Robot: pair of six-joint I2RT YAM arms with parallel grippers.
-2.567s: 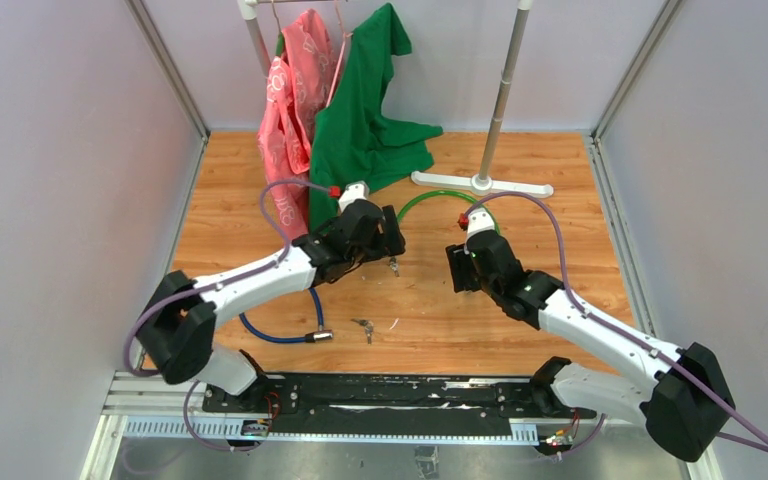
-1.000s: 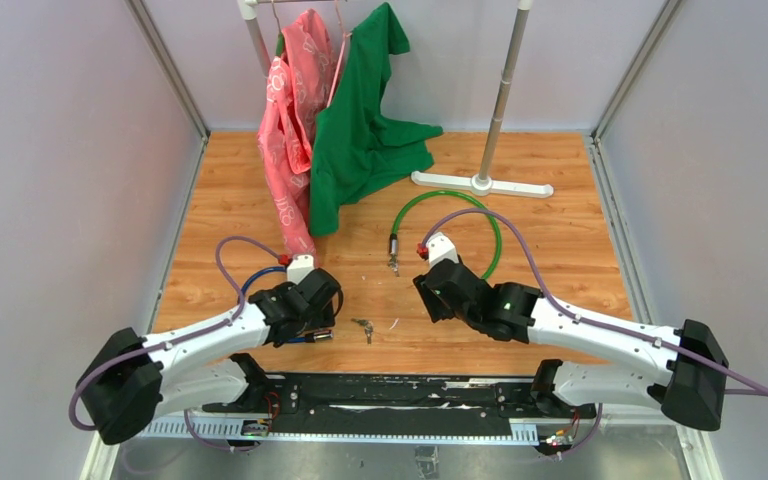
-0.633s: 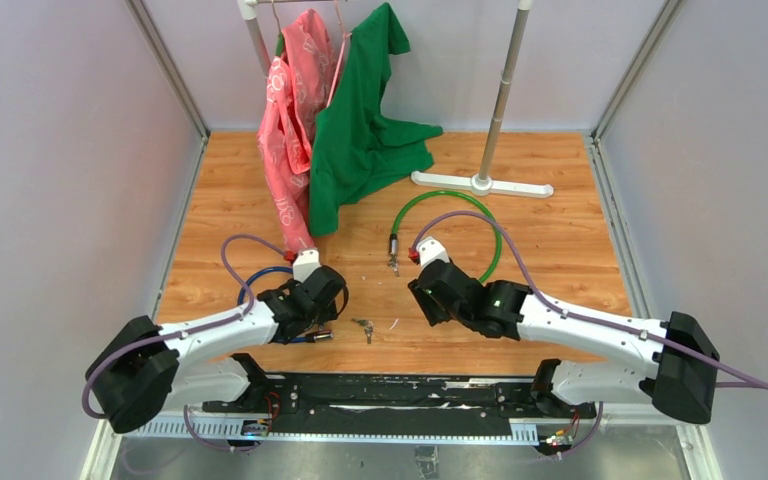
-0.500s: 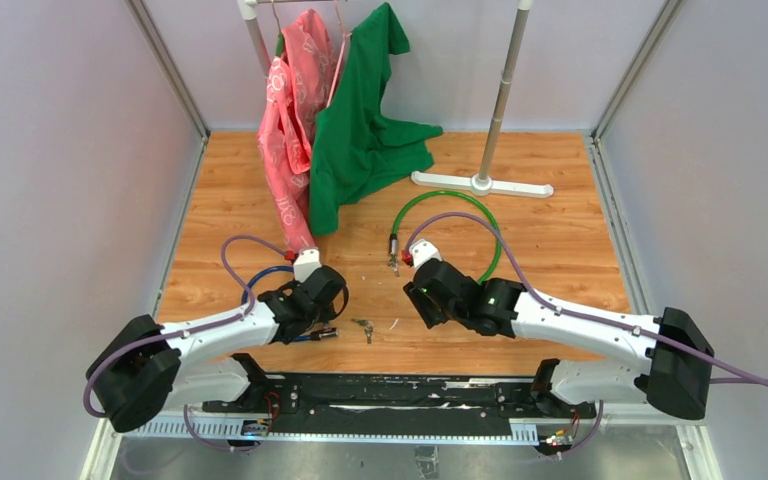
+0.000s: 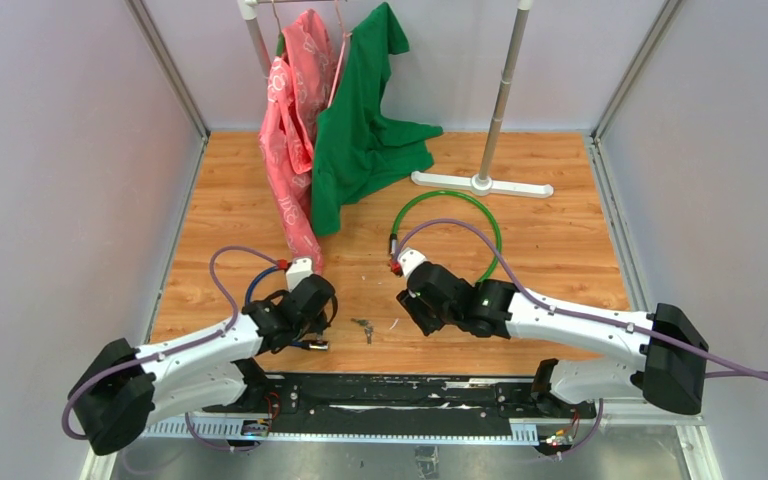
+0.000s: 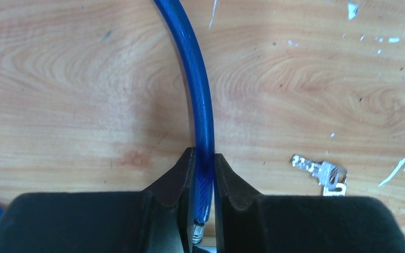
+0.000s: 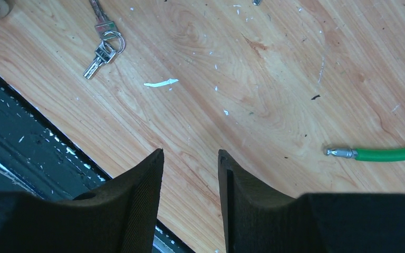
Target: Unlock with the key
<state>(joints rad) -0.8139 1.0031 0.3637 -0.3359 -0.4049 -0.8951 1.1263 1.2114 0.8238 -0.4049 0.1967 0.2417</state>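
The left gripper moves past the keys, to the right in the top view, and releases there next, as the floor by the white streak [image 5: 402, 315] is bare.
A blue cable lock [image 6: 198, 89] lies on the wooden floor, and my left gripper [image 6: 204, 158] is shut on its cable just above the metal end. Its silver lock head [image 5: 314, 345] shows beside the left gripper [image 5: 303, 322] in the top view. The keys [image 5: 363, 327] lie on the floor between the two arms, to the right of my left fingers [image 6: 321, 171] and at the upper left of the right wrist view [image 7: 103, 45]. My right gripper [image 7: 190, 158] hovers open over bare floor, right of the keys, with nothing between its fingers [image 5: 407, 307].
A green cable lock [image 5: 497, 240] curves behind the right arm, its metal tip [image 7: 340, 153] lying right of the right fingers. A red garment [image 5: 290, 130] and a green one [image 5: 360, 130] hang from a rack at the back. The black base rail [image 5: 390, 390] runs along the near edge.
My left gripper has come down from the back and closed on the blue cable. The right arm has slid left toward the keys, its jaws a little narrower.
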